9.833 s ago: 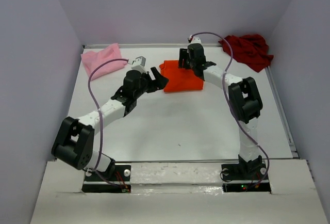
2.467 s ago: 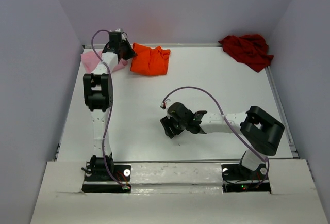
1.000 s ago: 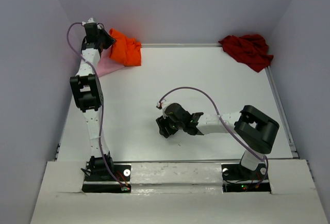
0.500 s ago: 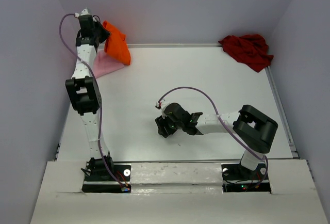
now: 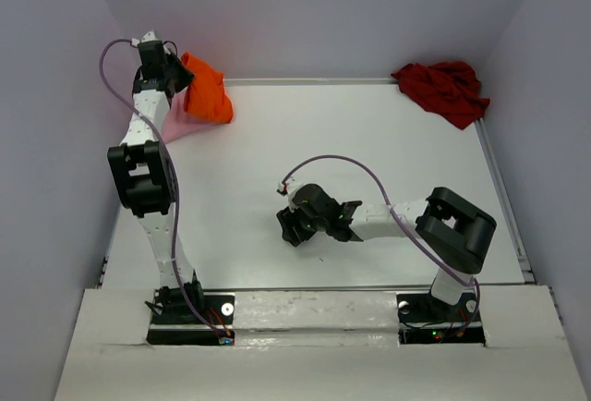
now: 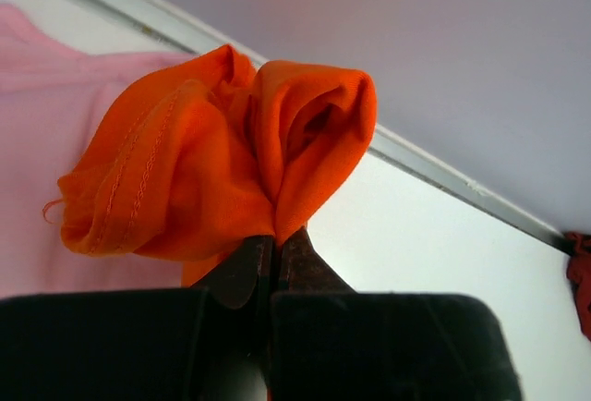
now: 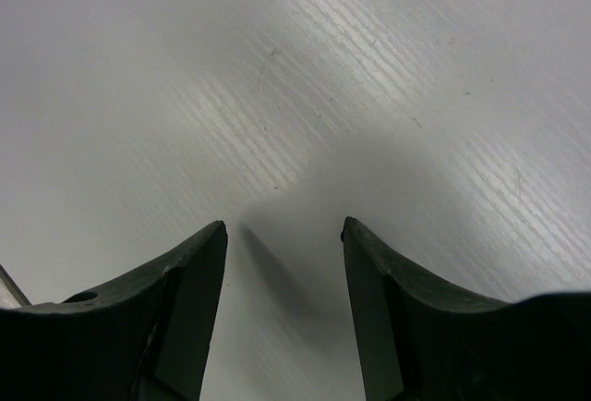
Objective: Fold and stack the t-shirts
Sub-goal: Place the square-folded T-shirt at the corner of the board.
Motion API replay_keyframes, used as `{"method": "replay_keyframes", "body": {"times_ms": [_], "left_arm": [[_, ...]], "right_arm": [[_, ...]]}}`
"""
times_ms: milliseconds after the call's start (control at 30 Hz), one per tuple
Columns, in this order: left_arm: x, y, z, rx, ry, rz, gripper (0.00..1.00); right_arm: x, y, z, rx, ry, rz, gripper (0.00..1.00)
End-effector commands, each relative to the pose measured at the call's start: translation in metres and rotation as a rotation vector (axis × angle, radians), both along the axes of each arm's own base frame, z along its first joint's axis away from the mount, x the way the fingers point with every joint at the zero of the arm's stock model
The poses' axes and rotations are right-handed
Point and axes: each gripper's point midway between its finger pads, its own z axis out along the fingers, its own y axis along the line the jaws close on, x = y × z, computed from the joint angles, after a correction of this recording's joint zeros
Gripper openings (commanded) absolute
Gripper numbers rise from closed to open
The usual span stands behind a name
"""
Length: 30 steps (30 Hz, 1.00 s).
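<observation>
I will next lower my left gripper and shift it to the left in the overhead view, over the light pink t-shirt [image 5: 175,120] [image 6: 57,158], since much of it still lies uncovered.
My left gripper [image 5: 181,76] [image 6: 275,239] is shut on the bunched orange t-shirt [image 5: 207,91] [image 6: 222,175], held up at the table's far left corner. Beneath and beside it lies the light pink t-shirt [image 5: 181,124] [image 6: 46,161], flat on the table. A dark red t-shirt [image 5: 443,89] is crumpled in the far right corner; its edge shows in the left wrist view [image 6: 582,281]. Low over bare table near the middle, my right gripper [image 5: 288,227] [image 7: 283,227] stands open with nothing between its fingers.
White walls close in on the left, back and right. A metal rim [image 5: 305,80] [image 6: 462,184] runs along the table's far edge. Purple cables [image 5: 351,163] loop over each arm.
The left arm has carried the orange t-shirt further left and up over the pink one. The right gripper has moved from the far side to near the middle and lower.
</observation>
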Motion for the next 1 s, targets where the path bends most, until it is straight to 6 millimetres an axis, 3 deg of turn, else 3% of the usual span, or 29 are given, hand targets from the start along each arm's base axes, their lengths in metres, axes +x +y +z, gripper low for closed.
{"method": "replay_keyframes", "body": {"times_ms": [0, 333, 533, 767, 867, 900, 967], "left_arm": [[-0.015, 0.016, 0.037, -0.002, -0.108, 0.039, 0.0], [-0.032, 0.065, -0.007, 0.066, -0.017, 0.139, 0.0], [-0.035, 0.093, -0.015, 0.122, 0.005, 0.205, 0.0], [-0.026, 0.107, -0.021, 0.18, 0.023, 0.232, 0.0], [-0.022, 0.107, -0.029, 0.19, 0.038, 0.213, 0.19], [-0.022, 0.107, -0.029, 0.191, 0.043, 0.212, 0.33], [-0.022, 0.108, -0.036, 0.194, 0.057, 0.213, 0.49]], "right_arm": [[-0.021, -0.019, -0.037, -0.121, 0.08, 0.026, 0.59], [-0.023, -0.02, -0.036, -0.118, 0.085, 0.031, 0.59], [-0.024, -0.021, -0.037, -0.121, 0.088, 0.03, 0.59], [-0.025, -0.021, -0.038, -0.121, 0.09, 0.032, 0.59], [-0.025, -0.022, -0.038, -0.123, 0.09, 0.031, 0.59], [-0.025, -0.022, -0.039, -0.123, 0.089, 0.032, 0.59], [-0.026, -0.022, -0.039, -0.123, 0.092, 0.034, 0.59]]}}
